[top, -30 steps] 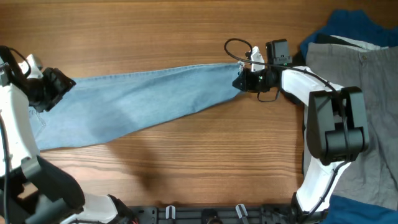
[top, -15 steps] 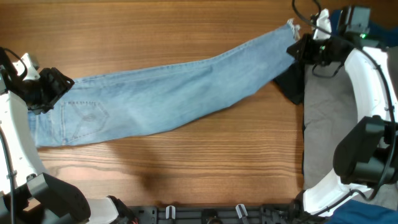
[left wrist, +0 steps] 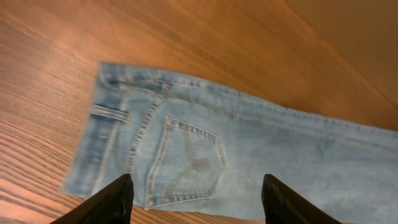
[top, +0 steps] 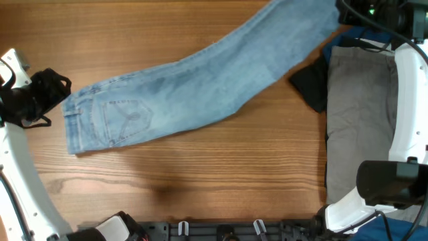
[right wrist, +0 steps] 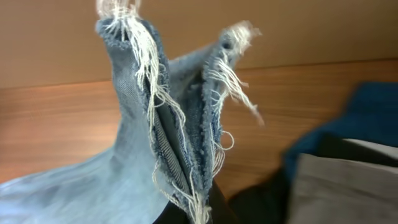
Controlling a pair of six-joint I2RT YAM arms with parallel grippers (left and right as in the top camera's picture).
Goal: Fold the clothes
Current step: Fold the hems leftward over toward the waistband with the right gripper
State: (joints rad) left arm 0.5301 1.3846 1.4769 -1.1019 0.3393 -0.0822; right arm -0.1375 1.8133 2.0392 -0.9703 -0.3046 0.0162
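Note:
The robot's right gripper should swing to the left in the overhead view and down over the jeans' back pocket (top: 127,114) to release the hems, since the jeans' legs are still stretched out at full length.
The light blue jeans (top: 194,80) lie folded lengthwise, slanting from the waistband at the left to the hems at the far right edge. A stitched back pocket (top: 127,114) faces up. My left gripper (top: 59,90) is open and empty, just left of the waistband and apart from it. In the left wrist view its fingers (left wrist: 198,190) hover spread above the pocket (left wrist: 186,158). My right gripper (top: 342,8) is shut on the frayed hems (right wrist: 180,124) and holds them raised; its fingers (right wrist: 199,214) pinch both leg ends together.
A grey garment (top: 364,114) lies spread on the right side of the table. A black cloth (top: 311,84) sticks out from its left edge. A dark blue garment (top: 354,37) lies at the far right, under the right arm.
My right gripper has pulled the hems farther back and right, dragging the jeans to the right. My left gripper has risen, still open.

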